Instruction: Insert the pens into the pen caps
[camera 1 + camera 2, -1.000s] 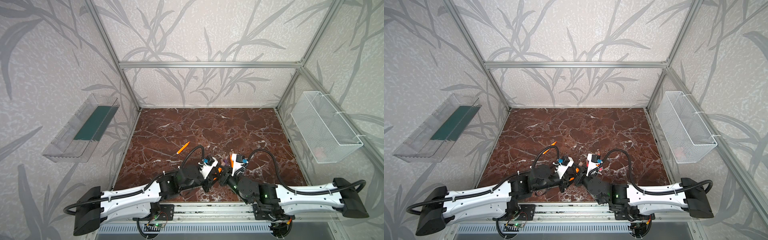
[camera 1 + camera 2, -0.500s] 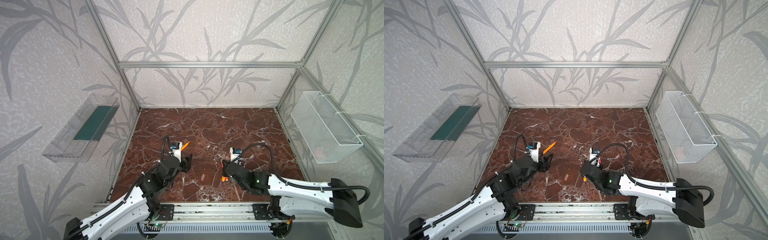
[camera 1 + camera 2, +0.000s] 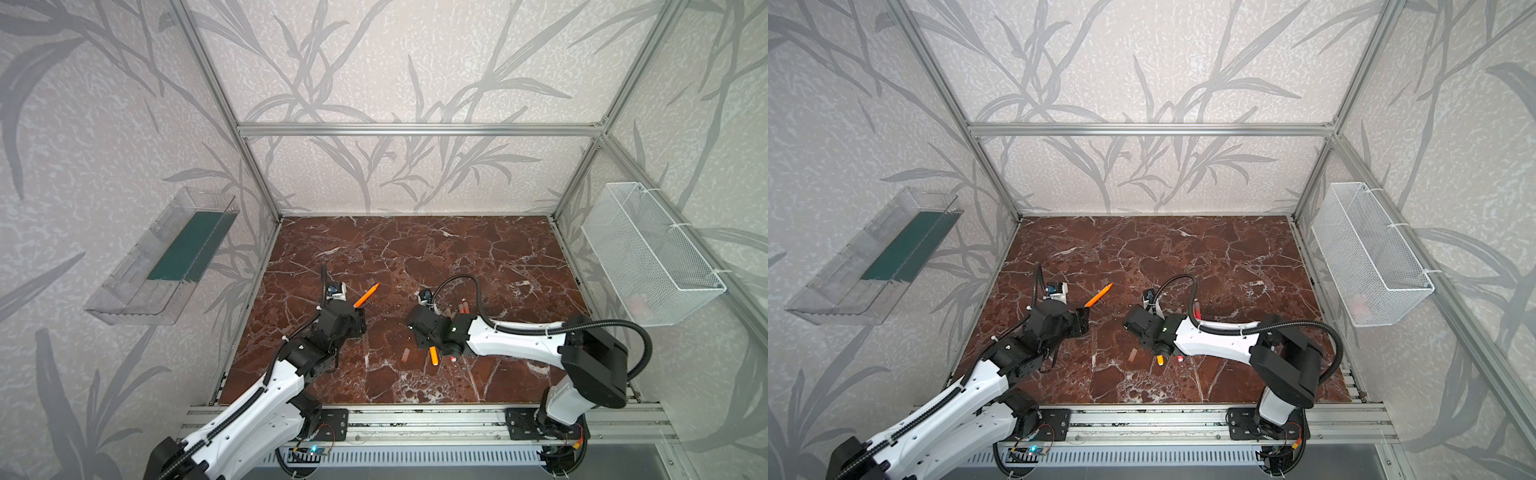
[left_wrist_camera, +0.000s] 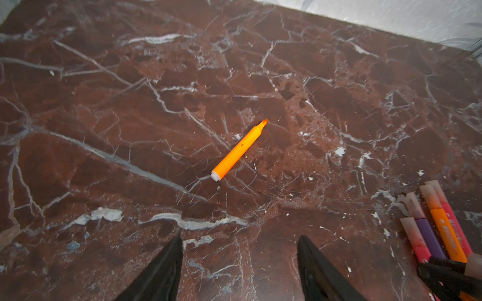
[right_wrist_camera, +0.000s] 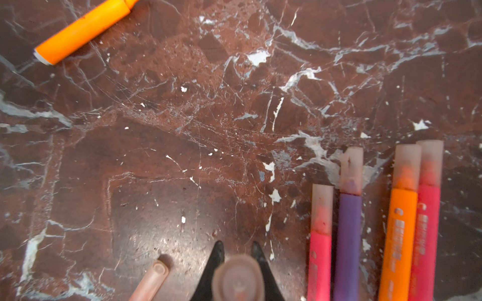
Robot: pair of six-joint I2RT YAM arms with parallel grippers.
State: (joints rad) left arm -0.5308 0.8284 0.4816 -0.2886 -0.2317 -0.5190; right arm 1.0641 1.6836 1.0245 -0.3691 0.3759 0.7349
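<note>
My right gripper shifts toward the nearest red-pink pen and lowers next to release the already capped orange pen, as bare marble beside the red-pink pen lies below.
An uncapped orange pen [image 3: 366,295] [image 4: 238,151] lies on the marble table [image 3: 415,249], tip toward the far right. My left gripper [image 3: 360,318] [image 4: 238,237] hovers open and empty just in front of its white butt. My right gripper [image 3: 432,351] [image 5: 236,246] is shut on an orange pen with a pen cap [image 5: 236,280] on it, the cap's end facing the wrist camera. A loose cap [image 3: 405,354] [image 5: 152,278] lies beside it. Several capped pens [image 5: 375,221] [image 3: 463,307], red-pink, purple and orange, lie in a row, partly under the right arm.
A clear tray [image 3: 166,257] with a green insert hangs on the left wall. A white mesh basket [image 3: 648,257] hangs on the right wall. An aluminium rail [image 3: 415,419] runs along the table's front edge.
Both grippers were together at the front centre. The left gripper opened and swung away left to the loose orange pen. The right gripper kept the capped pen and shifted left.
</note>
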